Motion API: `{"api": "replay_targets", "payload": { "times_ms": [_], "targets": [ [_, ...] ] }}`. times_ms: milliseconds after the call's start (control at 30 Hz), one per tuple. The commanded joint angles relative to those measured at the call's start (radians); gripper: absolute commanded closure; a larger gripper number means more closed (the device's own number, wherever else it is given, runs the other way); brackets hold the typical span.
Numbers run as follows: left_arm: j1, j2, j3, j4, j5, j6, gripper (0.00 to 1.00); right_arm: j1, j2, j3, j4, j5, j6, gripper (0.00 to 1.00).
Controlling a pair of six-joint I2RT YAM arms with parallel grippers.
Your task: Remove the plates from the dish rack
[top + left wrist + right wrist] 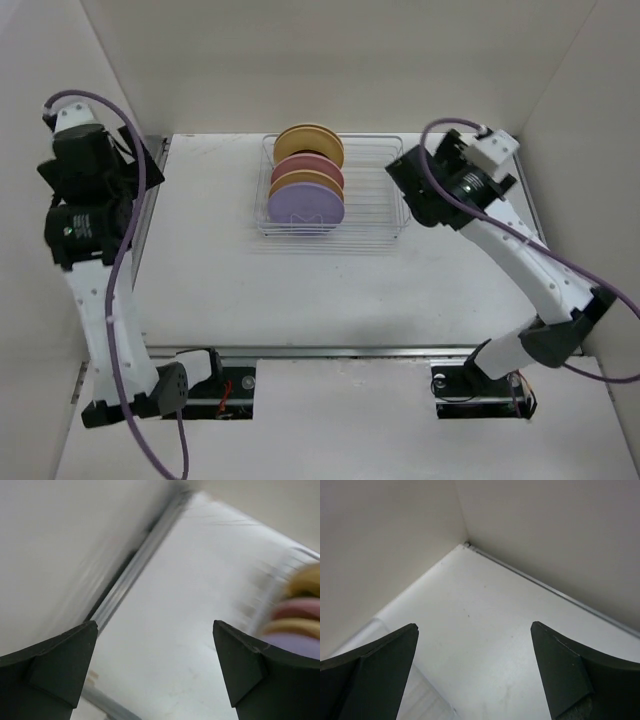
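The lavender plate stands frontmost, so the robot's right gripper will next go to the left in the top view, down onto the plate's rim by the rack's empty part [339, 196].
The dish rack [375, 215], a silver wire basket, stands at the back middle of the table. Several plates stand upright in its left part: a pale yellow one [310, 140] at the back, then a pink one [306, 166], a yellow one [305, 183] and a lavender one [306, 208] in front. They show blurred at the right edge of the left wrist view, the lavender plate [295, 642] lowest. My left gripper [148, 165] is open and empty, raised at the table's left edge [155, 650]. My right gripper [405, 180] is open and empty, just right of the rack [475, 650].
White walls enclose the table on the left, back and right. A metal rail [130, 580] runs along the table's left edge. The right wrist view shows bare table [485, 610] running to a wall corner.
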Motion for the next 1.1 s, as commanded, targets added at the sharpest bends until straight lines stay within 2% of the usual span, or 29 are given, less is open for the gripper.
{"api": "replay_targets", "payload": {
  "times_ms": [0,33,67,100,133,167,200,300,433,533,633,767,867,900,1000,1067],
  "targets": [
    [-0.022,0.051,0.172,-0.142,0.643,0.463,0.00,0.045,0.178,0.173,0.197,-0.082,-0.603,0.00],
    [-0.022,0.065,0.183,-0.175,0.687,0.527,0.00,0.045,0.179,0.159,0.350,-0.395,-1.204,0.00],
    [-0.022,0.076,0.183,-0.196,0.688,0.553,0.00,0.092,0.179,0.159,0.364,-0.743,-1.267,0.00],
    [-0.022,0.076,0.162,-0.196,0.675,0.573,0.00,0.108,0.150,0.112,0.505,-0.809,-1.268,0.00],
    [-0.022,0.076,0.145,-0.196,0.613,0.573,0.00,0.108,0.130,0.090,0.616,-0.949,-1.253,0.00],
    [-0.022,0.076,0.123,-0.183,0.580,0.573,0.00,0.108,0.107,0.090,0.617,-0.950,-1.241,0.00],
    [-0.022,0.049,0.102,-0.183,0.563,0.598,0.00,0.108,0.084,0.067,0.702,-1.130,-1.240,0.00],
    [-0.022,0.004,0.018,-0.155,0.522,0.616,0.00,0.088,0.027,0.024,0.825,-1.391,-1.268,0.00],
    [-0.036,0.010,-0.099,-0.088,0.522,0.537,0.00,0.088,0.073,0.042,0.882,-1.467,-1.340,0.00],
    [-0.082,0.079,-0.122,-0.088,0.559,0.520,0.00,0.079,0.165,0.081,0.860,-1.519,-1.418,0.10],
    [-0.091,0.151,-0.122,-0.069,0.559,0.436,0.00,0.079,0.255,0.117,0.859,-1.530,-1.457,0.24],
    [-0.110,0.350,-0.026,-0.069,0.534,0.366,0.06,0.068,0.355,0.168,0.859,-1.506,-1.466,0.32],
    [-0.168,0.462,0.082,-0.103,0.498,0.345,0.14,0.068,0.418,0.181,0.896,-1.506,-1.475,0.37],
    [-0.195,0.534,0.136,-0.123,0.497,0.345,0.20,0.058,0.447,0.194,0.910,-1.506,-1.475,0.40],
    [-0.242,0.634,0.192,-0.123,0.459,0.322,0.23,0.048,0.482,0.219,0.921,-1.483,-1.484,0.43],
    [-0.280,0.663,0.203,-0.091,0.448,0.311,0.23,0.038,0.505,0.219,0.921,-1.483,-1.495,0.49]
  ]
}}
